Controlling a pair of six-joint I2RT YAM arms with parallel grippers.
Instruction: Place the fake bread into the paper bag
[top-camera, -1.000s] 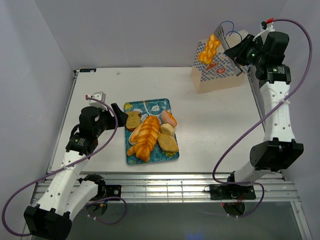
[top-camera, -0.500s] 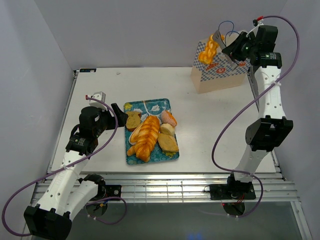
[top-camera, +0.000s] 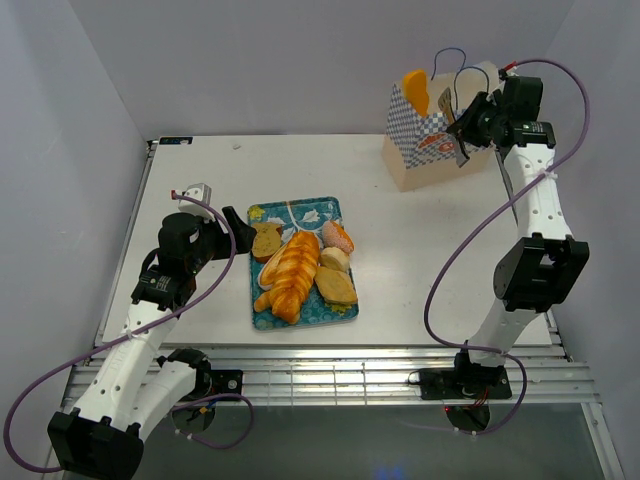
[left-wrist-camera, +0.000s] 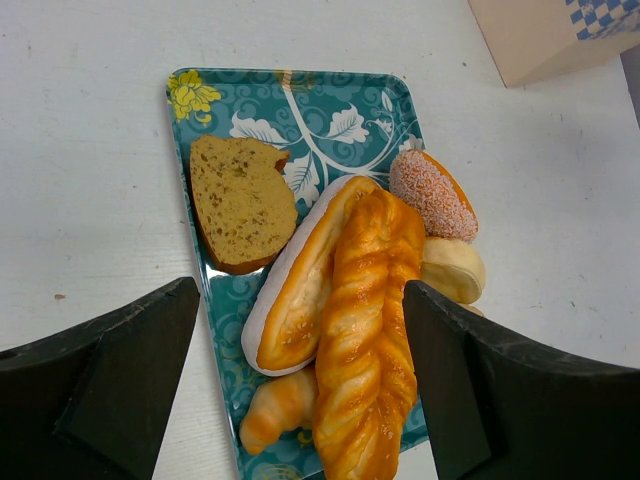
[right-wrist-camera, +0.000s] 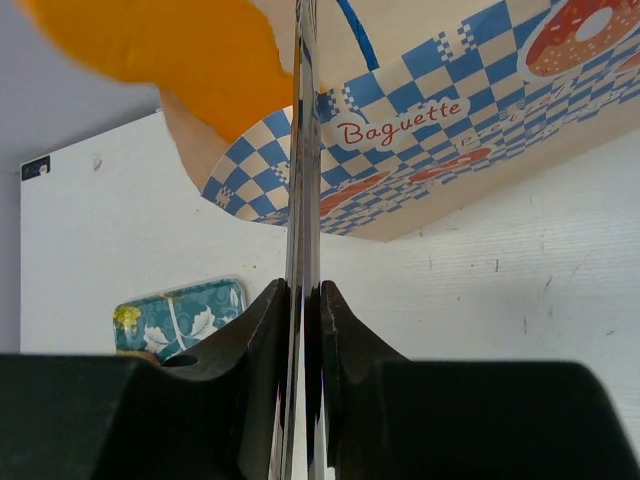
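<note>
The metal tongs go up in my right gripper next and then back from the paper bag's opening (top-camera: 442, 93) (right-wrist-camera: 338, 48).
The paper bag (top-camera: 435, 150) stands at the table's far right, and its checked side shows in the right wrist view (right-wrist-camera: 430, 140). One orange-brown bread piece (top-camera: 415, 88) sticks up out of the bag's mouth; it also shows in the right wrist view (right-wrist-camera: 150, 45). My right gripper (top-camera: 470, 125) is shut on the metal tongs (right-wrist-camera: 303, 200), whose tip (top-camera: 446, 100) is just right of that bread. More fake bread lies on the blue tray (left-wrist-camera: 200, 85): a braided loaf (left-wrist-camera: 370, 330), a long bun (left-wrist-camera: 300, 270), a toast slice (left-wrist-camera: 240, 200), a croissant (left-wrist-camera: 280, 405) and rolls. My left gripper (left-wrist-camera: 300, 290) is open above them.
The tray (top-camera: 300, 262) lies mid-table, with its corner in the right wrist view (right-wrist-camera: 180, 315). A sugared roll (left-wrist-camera: 432, 192) and a pale round roll (left-wrist-camera: 450, 268) lie on its right side. A small black block (top-camera: 195, 190) sits at the table's back left corner.
My right arm has lowered the tongs with the braided bread from above the bag down into its mouth. The left arm has not moved.
</note>
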